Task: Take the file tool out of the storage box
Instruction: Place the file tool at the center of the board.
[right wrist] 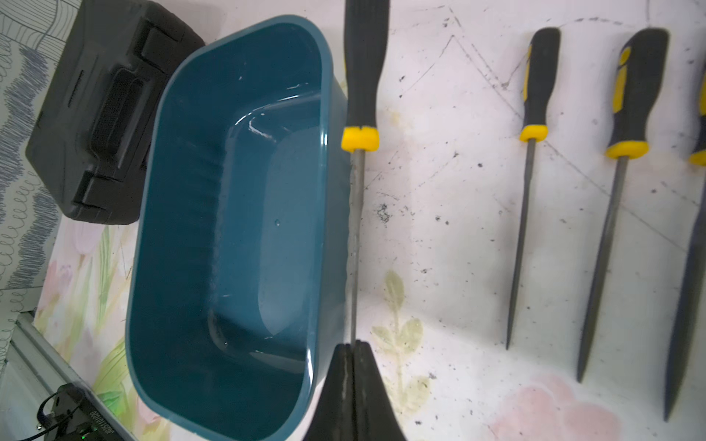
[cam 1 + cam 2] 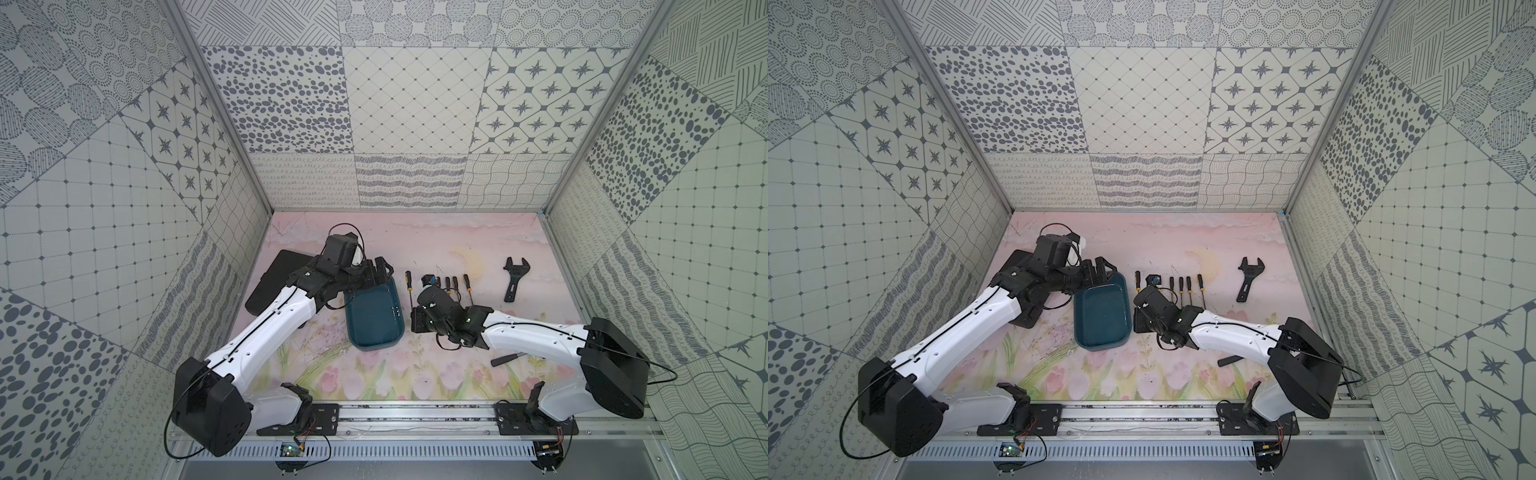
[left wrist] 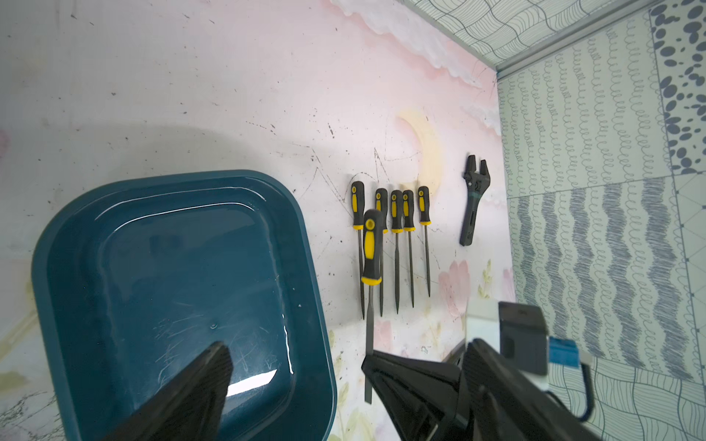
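The bare mat [image 1: 463, 228] between the box and the row of files is clear, so my right gripper should go down to it next and let go of the tip of the file's blade.
The storage box [image 2: 374, 320] is a shallow dark teal tub in the middle of the mat, and nothing lies inside it [image 1: 237, 229]. My right gripper [image 1: 353, 345] is shut on the blade tip of a file tool [image 1: 363, 76] with a black and yellow handle. That file [image 3: 371, 248] hangs just outside the box's right rim, raised above the mat. In a top view it shows between the box and the row of tools [image 2: 409, 282]. My left gripper [image 3: 298, 366] is open at the box's far right corner [image 2: 380, 270]. One finger is over the box, the other outside the rim, with nothing between them.
Several more files [image 3: 397, 214] lie side by side on the mat right of the box. A black wrench [image 2: 514, 278] lies further right. A flat black case [image 2: 274, 282] sits left of the box under my left arm. A dark tool [image 2: 505, 359] lies beneath my right forearm.
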Robot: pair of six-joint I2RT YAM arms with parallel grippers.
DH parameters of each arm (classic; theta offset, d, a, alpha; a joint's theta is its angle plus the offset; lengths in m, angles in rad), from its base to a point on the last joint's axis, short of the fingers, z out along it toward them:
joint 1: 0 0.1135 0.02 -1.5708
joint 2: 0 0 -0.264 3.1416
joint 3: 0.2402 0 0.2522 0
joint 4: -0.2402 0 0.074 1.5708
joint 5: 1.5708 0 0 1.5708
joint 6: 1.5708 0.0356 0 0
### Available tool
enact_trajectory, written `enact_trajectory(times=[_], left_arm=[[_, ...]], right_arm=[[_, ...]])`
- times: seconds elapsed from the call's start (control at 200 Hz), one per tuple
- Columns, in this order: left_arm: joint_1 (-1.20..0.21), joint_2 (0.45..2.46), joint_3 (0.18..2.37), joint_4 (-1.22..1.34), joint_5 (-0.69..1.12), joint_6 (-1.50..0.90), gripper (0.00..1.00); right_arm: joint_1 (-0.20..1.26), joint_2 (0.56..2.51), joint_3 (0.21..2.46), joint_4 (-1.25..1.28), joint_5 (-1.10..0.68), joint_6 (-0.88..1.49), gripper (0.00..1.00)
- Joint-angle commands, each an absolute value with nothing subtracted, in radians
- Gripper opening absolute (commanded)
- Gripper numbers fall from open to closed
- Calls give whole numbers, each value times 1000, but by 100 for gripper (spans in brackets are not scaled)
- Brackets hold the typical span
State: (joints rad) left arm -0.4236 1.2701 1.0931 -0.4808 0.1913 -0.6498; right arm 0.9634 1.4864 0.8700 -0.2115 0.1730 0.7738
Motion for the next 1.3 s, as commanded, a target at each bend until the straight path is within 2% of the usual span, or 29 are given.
enact_trajectory(times=[0.0,0.4,1.241,1.296], left_arm=[[-422,1218,1088,-616,215,-536,99],[-422,1069,1088,-811,79,-529,99],[-423,996,1016,-790,83,-535,99],[-422,998,1016,-790,82,-535,99]], right_arm=[[943,1532,915,-225,231,756,0],[916,1707,1039,-328,294,736,0],[890,1861,1133,-430,331,725,0],[890,1862,1132,-431,331,725,3]])
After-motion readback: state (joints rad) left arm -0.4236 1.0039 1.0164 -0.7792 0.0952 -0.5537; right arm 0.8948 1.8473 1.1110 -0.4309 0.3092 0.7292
